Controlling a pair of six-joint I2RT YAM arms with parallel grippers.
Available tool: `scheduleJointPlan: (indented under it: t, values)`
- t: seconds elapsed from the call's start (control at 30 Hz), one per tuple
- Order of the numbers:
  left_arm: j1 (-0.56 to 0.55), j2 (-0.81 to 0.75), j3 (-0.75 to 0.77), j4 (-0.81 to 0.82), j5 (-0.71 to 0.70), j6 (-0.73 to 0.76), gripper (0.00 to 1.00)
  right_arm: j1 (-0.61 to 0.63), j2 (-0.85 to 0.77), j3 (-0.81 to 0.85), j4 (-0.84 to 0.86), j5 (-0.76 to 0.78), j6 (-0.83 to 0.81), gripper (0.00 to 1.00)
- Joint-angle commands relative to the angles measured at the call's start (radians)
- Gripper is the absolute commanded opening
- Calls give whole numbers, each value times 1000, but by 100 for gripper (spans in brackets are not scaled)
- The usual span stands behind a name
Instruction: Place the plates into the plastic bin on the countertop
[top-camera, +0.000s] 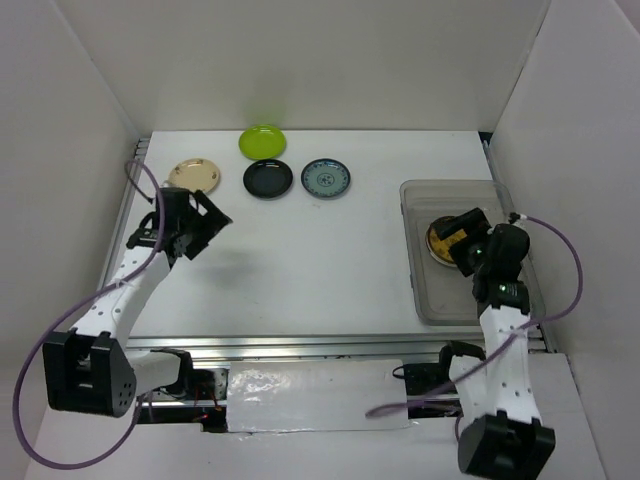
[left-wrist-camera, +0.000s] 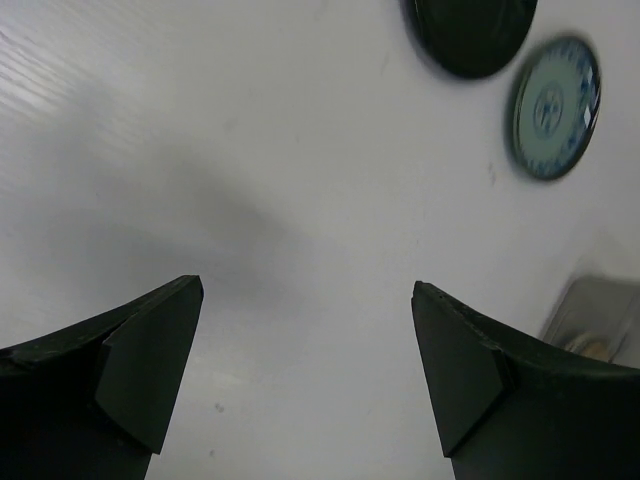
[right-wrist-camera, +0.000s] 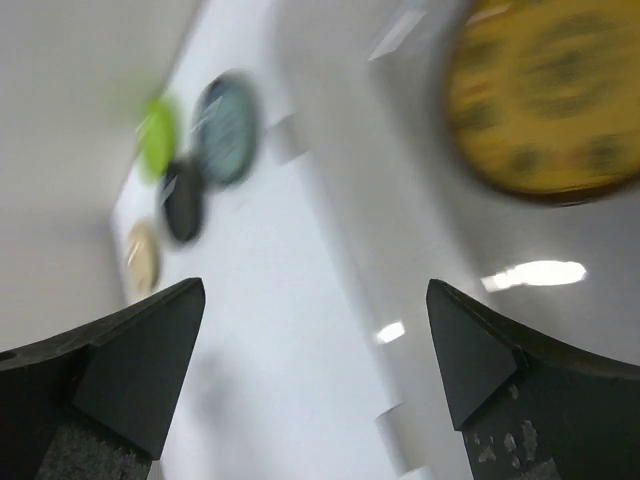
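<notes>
My left gripper turns outward and lowers to the cream plate's rim (top-camera: 173, 178) next, on the rim's side toward my base. The cream plate lies nearest.
Four plates lie at the back of the white countertop (top-camera: 300, 270): lime green (top-camera: 262, 141), black (top-camera: 268, 178), blue-grey patterned (top-camera: 326, 178) and cream (top-camera: 194, 175). The clear plastic bin (top-camera: 440, 300) stands at the right with an amber-brown patterned plate (top-camera: 440, 240) in it, also in the right wrist view (right-wrist-camera: 545, 95). My left gripper (top-camera: 212, 222) is open and empty above the counter near the cream plate. My right gripper (top-camera: 460, 232) is open and empty over the bin, beside the amber plate. The black (left-wrist-camera: 470, 35) and blue-grey (left-wrist-camera: 555, 105) plates show in the left wrist view.
White walls enclose the counter on three sides. A metal rail (top-camera: 300, 347) runs along the near edge. The bin's left wall (right-wrist-camera: 330, 200) stands between the right gripper and the counter plates.
</notes>
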Motion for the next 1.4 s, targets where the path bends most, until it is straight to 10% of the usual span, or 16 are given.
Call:
scheduleJointPlan:
  t: [0.0,0.23,0.53,0.67,0.87,1.07,1.2,1.37]
  values:
    - [145,43,-49,166,60,-104,99,174,-173,-3,139,-171,-21,100]
    - [259,312,-165,768,38,-331,99,536,-238,-29,407,-610,22,100]
    - [277,692,160,591,-139,-468,98,804,-361,-154,410,-458,51,100]
    - [259,874,435,269,-229,-540,93,822,-336,-172,392,-440,43,100]
    - [248,1004,594,73,-263,-578,35,804,-298,-117,316,-441,2,100]
    - [262,1035,599,84,-245,-591,30,785,-312,-77,270,-443,-29,100]
    - [275,1024,579,107,-228,-583,0,773,-336,-82,255,-431,-32,100]
    - [283,889,558,16,-265,-523,0,767,-299,-91,264,-417,-38,100]
